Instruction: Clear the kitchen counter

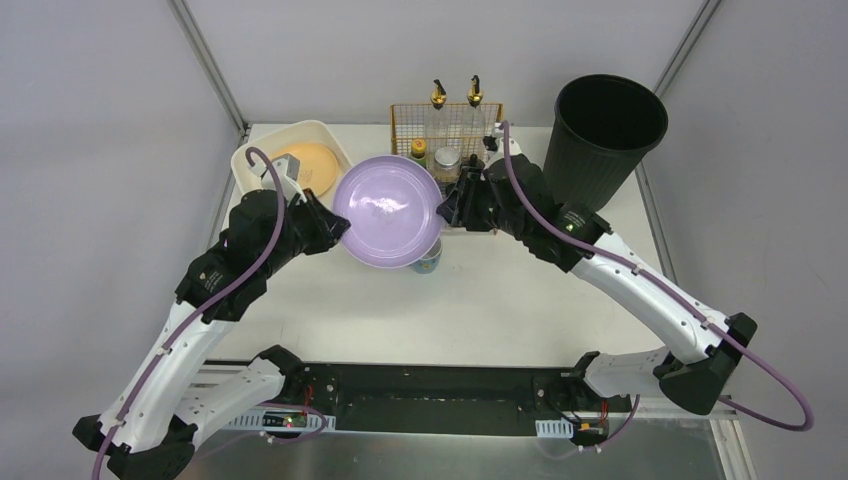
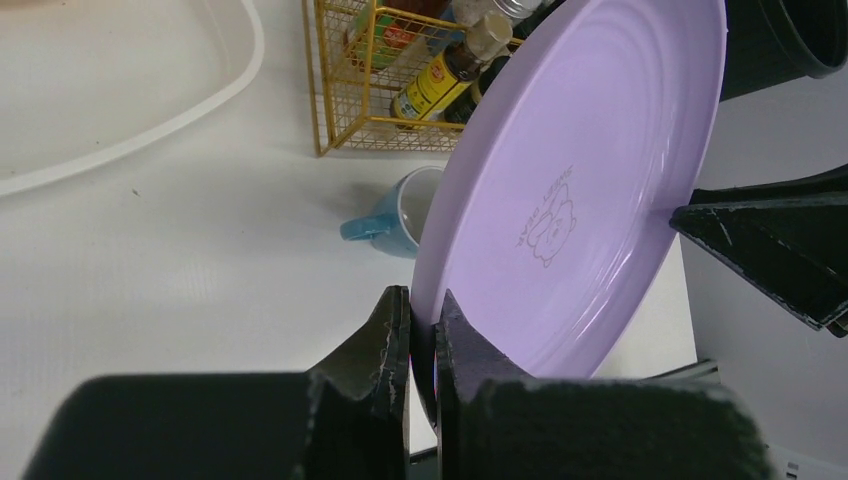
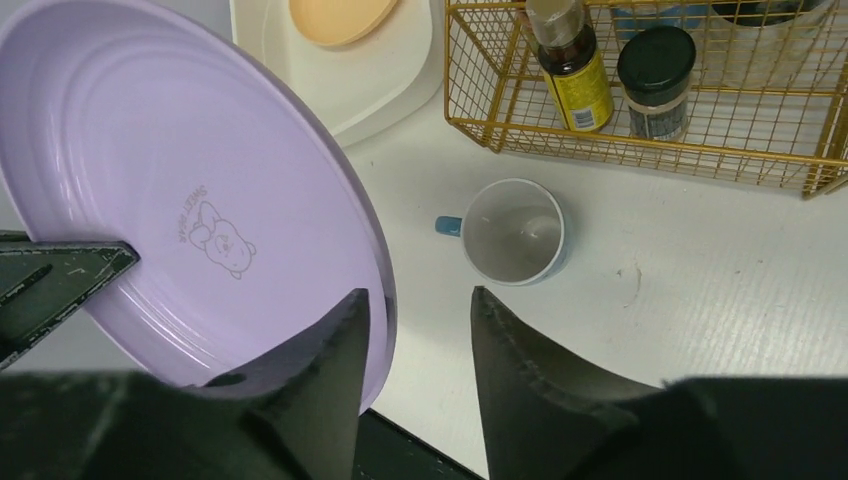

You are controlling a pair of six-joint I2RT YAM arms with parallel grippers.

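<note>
My left gripper moves outward and down to the basin next and releases the purple plate (image 1: 388, 210) onto the orange plate (image 1: 315, 166) already there.
A purple plate (image 1: 388, 210) is held tilted above the white kitchen counter (image 1: 520, 300). My left gripper (image 1: 335, 228) is shut on its left rim; the left wrist view shows the rim pinched between the jaws of the left gripper (image 2: 425, 310), with the plate (image 2: 580, 190) rising beyond. My right gripper (image 1: 447, 205) is open at the opposite rim. In the right wrist view the right gripper (image 3: 420, 291) has its jaws apart, astride the edge of the plate (image 3: 180, 200). A blue mug (image 1: 428, 262) stands on the counter under the plate, and shows in both wrist views (image 2: 395, 225) (image 3: 515, 232).
A white basin (image 1: 243, 158) at the back left holds an orange plate (image 1: 308, 165). A gold wire basket (image 1: 447, 125) with bottles and jars stands at the back middle, close behind the right gripper. A tall black bin (image 1: 605, 140) is at the back right.
</note>
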